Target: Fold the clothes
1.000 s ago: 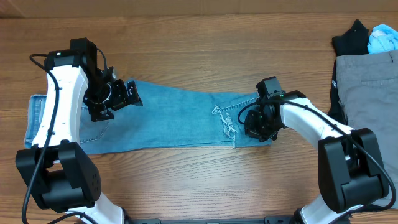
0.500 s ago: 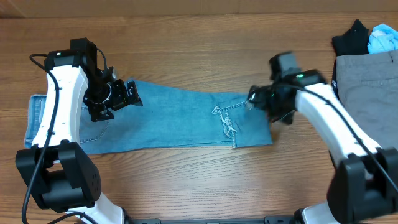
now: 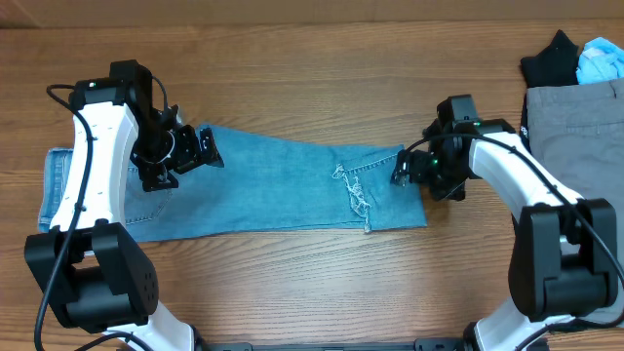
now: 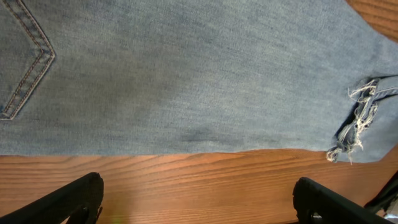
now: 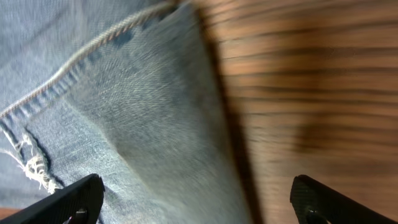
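The right gripper comes down next onto the fold's edge between its open fingers, then closes on the denim [image 4: 186, 68].
The light blue jeans [image 3: 273, 185] lie flat across the table, waistband at the left. Their right end is folded back, so the frayed hem [image 3: 356, 195] rests on top. My left gripper [image 3: 190, 156] hovers open over the seat area. In the left wrist view its fingers [image 4: 74, 199] frame bare wood just off the denim's [image 4: 186, 68] edge, and the left gripper [image 4: 199, 208] holds nothing. My right gripper [image 3: 409, 168] stands open over the folded right end. The right wrist view shows the right gripper [image 5: 199, 205] above the fold's edge [image 5: 155, 124], empty.
Grey trousers [image 3: 580, 146] lie at the right edge of the table. A black garment [image 3: 551, 58] and a light blue cloth [image 3: 600, 60] sit behind them. Bare wood surrounds the jeans.
The right gripper has opened, let go of the folded end of the jeans and shifted a little to the right. The left arm has not moved.
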You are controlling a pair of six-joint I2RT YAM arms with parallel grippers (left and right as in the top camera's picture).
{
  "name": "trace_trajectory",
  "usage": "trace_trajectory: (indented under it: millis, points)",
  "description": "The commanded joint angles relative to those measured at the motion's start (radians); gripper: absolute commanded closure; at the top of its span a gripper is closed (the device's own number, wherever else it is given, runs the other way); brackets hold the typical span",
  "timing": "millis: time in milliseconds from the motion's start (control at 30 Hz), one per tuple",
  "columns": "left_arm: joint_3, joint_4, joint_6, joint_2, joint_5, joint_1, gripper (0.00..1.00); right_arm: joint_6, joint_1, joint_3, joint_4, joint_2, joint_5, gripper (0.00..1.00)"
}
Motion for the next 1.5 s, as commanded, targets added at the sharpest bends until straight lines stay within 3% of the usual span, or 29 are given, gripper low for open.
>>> trace_trajectory:
  millis: [0,33,167,400,533,833,1100,1467]
  points:
    - [-0.004,-0.004,0.031,-0.015,-0.003,0.000,0.00,-0.078,0.004,-0.019,0.031,0.009,-0.107,0.01]
    - [-0.004,-0.004,0.031,-0.015,-0.003,0.000,0.00,-0.078,0.005,-0.027,0.038,0.010,-0.112,0.03]
    - [-0.004,-0.003,0.031,-0.015,-0.003,0.000,0.00,-0.063,0.005,-0.074,0.079,0.013,-0.138,0.37]
    - [-0.004,-0.003,0.031,-0.015,-0.003,0.000,0.00,-0.009,0.007,-0.151,0.175,0.018,-0.189,0.58]
    - [-0.004,-0.003,0.031,-0.015,-0.003,0.000,0.00,0.065,0.006,-0.163,0.201,0.018,-0.150,0.96]
    - [-0.004,-0.004,0.042,-0.015,-0.003,0.000,0.00,0.175,-0.035,-0.109,0.127,0.018,0.044,0.96]
    - [-0.004,-0.003,0.041,-0.015,-0.003,0.000,0.00,0.205,-0.103,0.097,-0.124,-0.023,0.224,0.96]
    - [-0.004,-0.003,0.040,-0.015,-0.002,0.000,0.00,0.322,0.085,0.283,-0.241,-0.097,0.332,0.96]
